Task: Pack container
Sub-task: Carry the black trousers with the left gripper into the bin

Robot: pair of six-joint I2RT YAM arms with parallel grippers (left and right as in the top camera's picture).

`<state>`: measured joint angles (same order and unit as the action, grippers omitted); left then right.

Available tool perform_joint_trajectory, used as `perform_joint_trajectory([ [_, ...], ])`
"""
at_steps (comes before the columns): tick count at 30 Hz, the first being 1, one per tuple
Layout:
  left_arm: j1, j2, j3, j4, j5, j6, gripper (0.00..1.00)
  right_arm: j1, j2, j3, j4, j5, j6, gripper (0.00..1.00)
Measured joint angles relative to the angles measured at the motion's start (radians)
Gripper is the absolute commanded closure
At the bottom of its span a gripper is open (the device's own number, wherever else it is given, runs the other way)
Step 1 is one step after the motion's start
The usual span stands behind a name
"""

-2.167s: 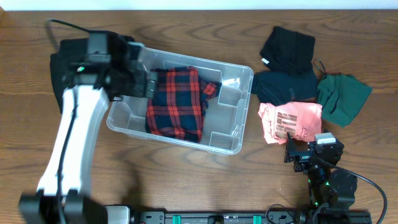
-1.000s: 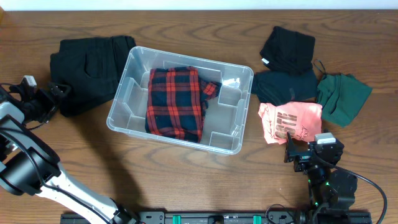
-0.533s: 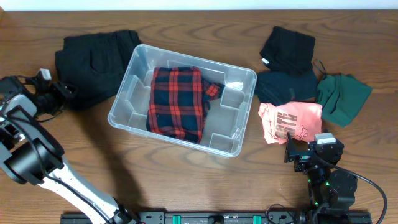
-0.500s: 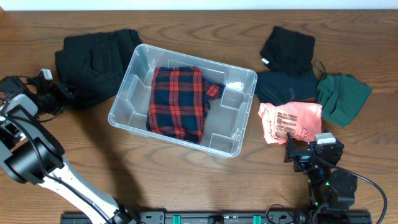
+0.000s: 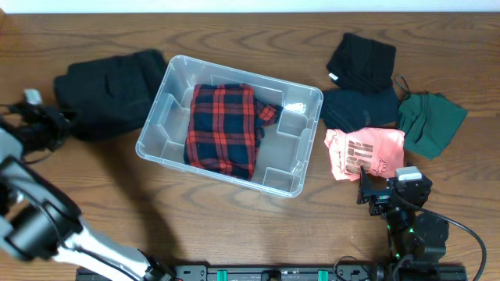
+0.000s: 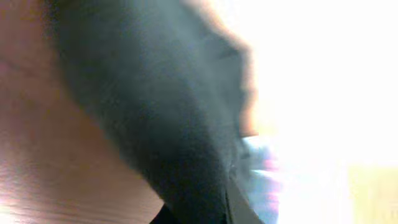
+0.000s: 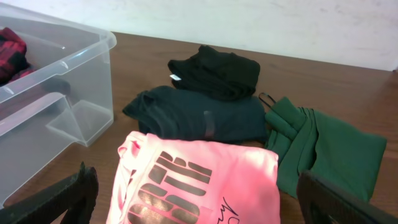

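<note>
My left gripper lifts the black garment across the container's side next, lowers it there and releases, since the container's plaid shirt (image 5: 223, 131) lies to its right in the overhead view.
The clear plastic container (image 5: 158, 131) sits left of the table's middle, and its wall (image 7: 74, 81) shows in the right wrist view. A folded red and navy plaid shirt (image 5: 224, 129) lies inside it. A folded black garment (image 5: 113, 90) lies just left of the container. My left gripper (image 5: 64, 122) is at that garment's left edge, shut on it. The left wrist view is blurred and filled by the black cloth (image 6: 155, 112). My right gripper (image 5: 373, 191) stands open near the front edge, just short of a pink printed shirt (image 5: 363, 151).
To the right of the container lie a dark navy garment (image 5: 358, 108), a black one (image 5: 361, 61) behind it and a green one (image 5: 430, 121) at the far right. The right wrist view shows the pink shirt (image 7: 199, 180) low between my open fingers.
My left gripper has shut on the black garment's left edge and drawn back to the left. The garment has slid left with it. The right arm has not moved.
</note>
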<state>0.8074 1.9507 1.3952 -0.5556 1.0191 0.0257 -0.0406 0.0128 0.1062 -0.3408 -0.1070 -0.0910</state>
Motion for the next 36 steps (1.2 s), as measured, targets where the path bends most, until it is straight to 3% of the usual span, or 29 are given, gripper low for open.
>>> perform_joint_trajectory([
  [6,-0.037,-0.289,0.0,0.048,0.152,-0.046,0.94,0.0,0.0,0.0,0.0,0.0,0.0,0.01],
  [12,-0.141,-0.464,0.0,0.206,0.246,-0.181,0.94,0.0,0.0,0.0,0.0,0.0,0.0,0.01],
  [20,-0.426,-0.586,-0.009,0.434,0.28,-0.294,0.94,0.0,0.0,0.0,0.0,0.0,0.0,0.01],
  [30,-0.812,-0.569,-0.01,0.413,0.302,-0.312,0.94,0.0,0.0,0.0,0.0,0.0,0.0,0.01],
  [36,-0.957,-0.531,-0.017,0.287,0.312,-0.18,0.94,0.0,0.0,0.0,0.0,0.0,0.0,0.01],
])
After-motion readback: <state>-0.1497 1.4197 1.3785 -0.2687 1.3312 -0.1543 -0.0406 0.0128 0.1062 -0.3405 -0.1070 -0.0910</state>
